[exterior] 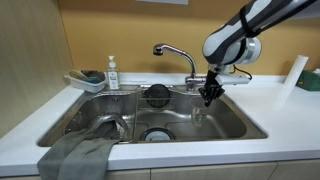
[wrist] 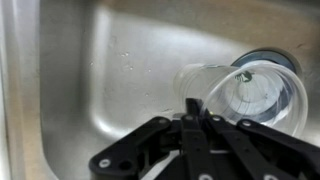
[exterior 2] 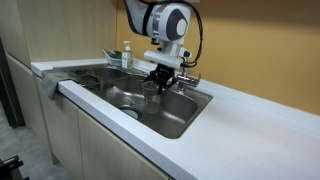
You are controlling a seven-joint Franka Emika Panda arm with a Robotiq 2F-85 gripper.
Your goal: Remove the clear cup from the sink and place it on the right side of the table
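Next, my gripper will carry the cup up over the sink's rim, then down to the bare white tabletop beside the sink, then release it, since the sink's sides enclose it.
The clear cup (wrist: 250,95) is in the sink (exterior: 240,118), close to the round drain (wrist: 275,60). In the wrist view I look into its open mouth. My gripper (wrist: 192,104) has its fingers drawn together on the cup's near wall at the rim. In both exterior views the gripper (exterior: 208,96) (exterior 2: 162,80) reaches down into the right part of the basin (exterior 2: 192,108), with the cup (exterior: 197,114) faintly visible just below it. The white table (exterior: 285,112) (exterior 2: 250,120) surrounds the sink.
A chrome faucet (exterior: 175,50) stands behind the basin. A pump bottle (exterior: 112,74) and a sponge tray (exterior: 88,80) sit at the back corner. A grey cloth (exterior: 78,155) hangs over the front edge. A tall white cylinder (exterior: 290,75) stands on the counter.
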